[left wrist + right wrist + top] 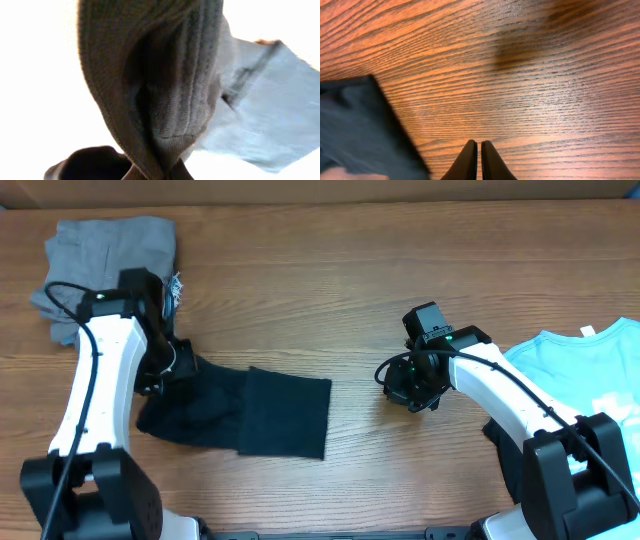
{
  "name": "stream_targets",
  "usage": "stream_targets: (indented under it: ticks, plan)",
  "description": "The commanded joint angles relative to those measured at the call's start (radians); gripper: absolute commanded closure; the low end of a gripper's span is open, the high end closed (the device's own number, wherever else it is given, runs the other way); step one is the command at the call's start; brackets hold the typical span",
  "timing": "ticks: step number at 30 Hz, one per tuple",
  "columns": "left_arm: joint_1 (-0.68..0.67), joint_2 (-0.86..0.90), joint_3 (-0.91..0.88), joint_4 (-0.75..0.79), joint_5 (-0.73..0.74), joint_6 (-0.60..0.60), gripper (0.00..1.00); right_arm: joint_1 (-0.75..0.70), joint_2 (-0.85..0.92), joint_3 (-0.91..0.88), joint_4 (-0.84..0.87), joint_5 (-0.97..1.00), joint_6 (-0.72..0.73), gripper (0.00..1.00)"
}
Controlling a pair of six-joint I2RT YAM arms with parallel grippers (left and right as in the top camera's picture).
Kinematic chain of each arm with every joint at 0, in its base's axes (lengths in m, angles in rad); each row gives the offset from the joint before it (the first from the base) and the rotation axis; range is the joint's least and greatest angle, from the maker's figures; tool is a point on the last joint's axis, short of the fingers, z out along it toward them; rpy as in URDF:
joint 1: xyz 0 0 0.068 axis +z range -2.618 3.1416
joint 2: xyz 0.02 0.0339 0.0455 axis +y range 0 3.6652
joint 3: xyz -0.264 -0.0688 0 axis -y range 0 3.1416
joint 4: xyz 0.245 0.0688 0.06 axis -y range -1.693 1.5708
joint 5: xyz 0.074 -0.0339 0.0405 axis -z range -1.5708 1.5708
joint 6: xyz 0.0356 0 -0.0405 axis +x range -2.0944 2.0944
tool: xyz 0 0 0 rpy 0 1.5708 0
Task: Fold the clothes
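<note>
I will next swing my left gripper over the flat rectangular part to the right in the overhead view and let go of the ribbed end, which is still unfolded.
The black T-shirt lies partly folded at the table's front left, with a flat rectangular part to the right. My left gripper is at the shirt's left end, shut on its cloth. In the left wrist view, the shirt's ribbed edge rises in a loop from the pinch of the left gripper. My right gripper hovers over bare wood right of the shirt. Its fingers are shut with nothing between them. The shirt's corner shows at the left of the right wrist view.
Grey folded garments lie at the back left, just behind my left arm; their pale cloth shows past the raised shirt. A light blue white-printed T-shirt lies at the right edge, under my right arm.
</note>
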Motion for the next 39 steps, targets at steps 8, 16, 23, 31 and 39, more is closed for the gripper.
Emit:
stream_targets:
  ticks: [8, 16, 23, 31, 39]
  plan:
    - [-0.27, -0.015, 0.026, 0.004, 0.05, -0.173, 0.96, -0.005, -0.019, 0.003, 0.006, 0.007, 0.004, 0.92]
    - [-0.46, -0.014, 0.024, 0.069, 0.049, -0.286, 0.96, -0.005, -0.019, 0.003, 0.007, 0.007, 0.004, 0.92]
    - [-0.566, -0.014, -0.024, 0.167, 0.049, -0.358, 0.96, -0.005, -0.019, 0.003, 0.006, 0.007, 0.004, 0.92]
    - [-0.649, 0.036, -0.042, 0.233, 0.054, -0.379, 0.91, -0.005, -0.019, 0.003, 0.01, 0.007, 0.004, 0.91]
    - [-0.687, 0.088, -0.042, 0.208, 0.071, -0.373, 0.91, -0.005, -0.019, 0.003, 0.01, 0.007, 0.004, 0.91]
